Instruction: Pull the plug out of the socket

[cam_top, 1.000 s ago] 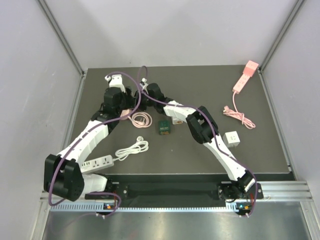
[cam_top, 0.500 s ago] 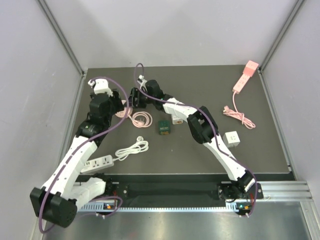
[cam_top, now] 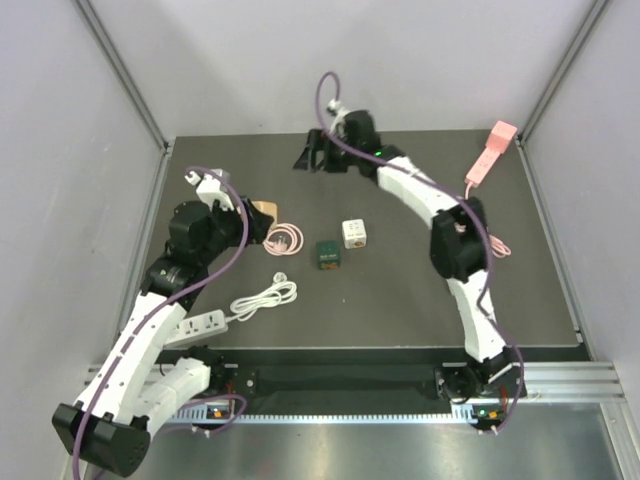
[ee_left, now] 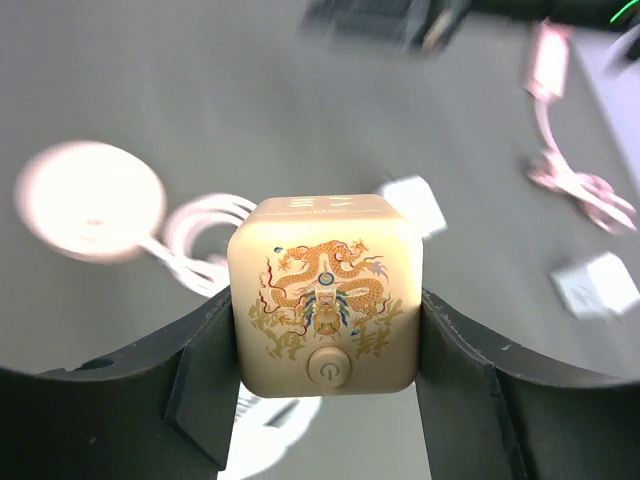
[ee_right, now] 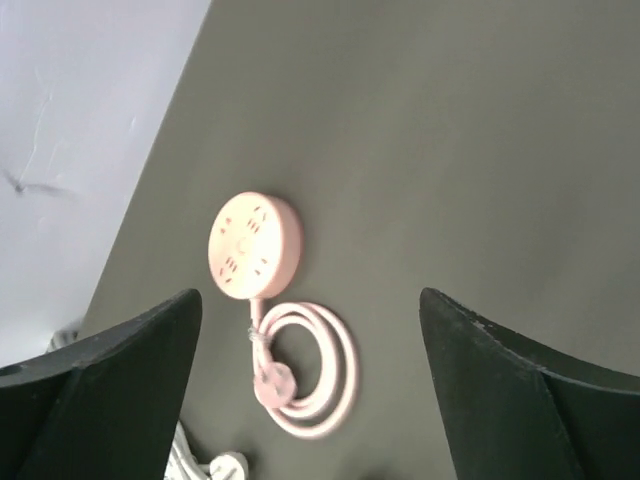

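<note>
Bare mat beside the green cube lies below my left gripper and to its right in the top view, so I will cross there, lower and release the beige plug.
My left gripper (ee_left: 325, 345) is shut on a beige cube plug (ee_left: 325, 290) with a gold dragon print and a round power button, held above the mat. From above, the cube (cam_top: 263, 208) shows at the tip of the left gripper (cam_top: 255, 213). In the right wrist view the round pink socket (ee_right: 254, 246) lies flat on the mat with its coiled pink cord (ee_right: 310, 372), and nothing is plugged into it. My right gripper (ee_right: 310, 335) is open and empty, high over the mat; it hangs near the back edge (cam_top: 311, 152). The socket (ee_left: 90, 200) shows blurred to the upper left of the cube.
A green cube (cam_top: 328, 254) and a white cube (cam_top: 354, 234) sit mid-mat. A white power strip (cam_top: 195, 326) with its bundled cord (cam_top: 265, 298) lies front left. A pink power strip (cam_top: 490, 155) rests at the back right corner, its cord partly behind the right arm.
My right gripper opened, let go and swung away to the back of the mat. My left arm rose, carrying the beige cube away from the right gripper, which had held it.
</note>
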Controlling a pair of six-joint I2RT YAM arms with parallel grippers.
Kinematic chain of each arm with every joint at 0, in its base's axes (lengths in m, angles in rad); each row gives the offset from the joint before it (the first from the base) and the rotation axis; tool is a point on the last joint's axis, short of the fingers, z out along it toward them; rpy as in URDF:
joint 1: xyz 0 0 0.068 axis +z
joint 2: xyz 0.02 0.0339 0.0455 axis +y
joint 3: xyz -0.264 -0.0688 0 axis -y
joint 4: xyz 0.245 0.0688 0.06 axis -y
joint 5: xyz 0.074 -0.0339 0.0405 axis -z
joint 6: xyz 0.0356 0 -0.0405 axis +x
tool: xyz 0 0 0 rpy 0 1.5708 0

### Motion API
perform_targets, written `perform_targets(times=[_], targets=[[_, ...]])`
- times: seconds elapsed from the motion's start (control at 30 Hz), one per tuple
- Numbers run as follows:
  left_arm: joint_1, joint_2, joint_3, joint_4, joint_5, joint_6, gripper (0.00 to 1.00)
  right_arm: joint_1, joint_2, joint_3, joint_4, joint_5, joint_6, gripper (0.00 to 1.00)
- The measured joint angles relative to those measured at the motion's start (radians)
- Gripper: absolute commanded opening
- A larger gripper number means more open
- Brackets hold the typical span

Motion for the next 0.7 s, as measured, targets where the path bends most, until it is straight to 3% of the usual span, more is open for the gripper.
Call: perform_targets(times=[0.1, 0.2, 0.4, 0.57, 0.7], targets=[[-0.024, 0.017, -0.062, 0.037, 0.083, -0.062, 0.0, -0.078, -0.216, -0.196, -0.015, 0.045, -0.037, 0.98], [-0.116, 0.037, -0.156, 0.129, 0.084, -0.118, 0.0, -0.13, -0.433, -0.417, -0.013, 0.087, -0.055, 1.0], [-0.453, 0.184, -0.269, 0.34, -0.103, -0.154, 0.0, -0.154, -0.781, -0.788, -0.021, 0.142, -0.075, 1.0], [-0.583, 0.389, -0.281, 0.545, -0.282, -0.154, 0.0, -0.196, -0.974, -0.985, -0.059, 0.185, -0.076, 1.0], [-0.668, 0.557, -0.278, 0.668, -0.444, -0.153, 0.0, -0.256, -1.104, -1.042, -0.08, 0.211, -0.085, 1.0]])
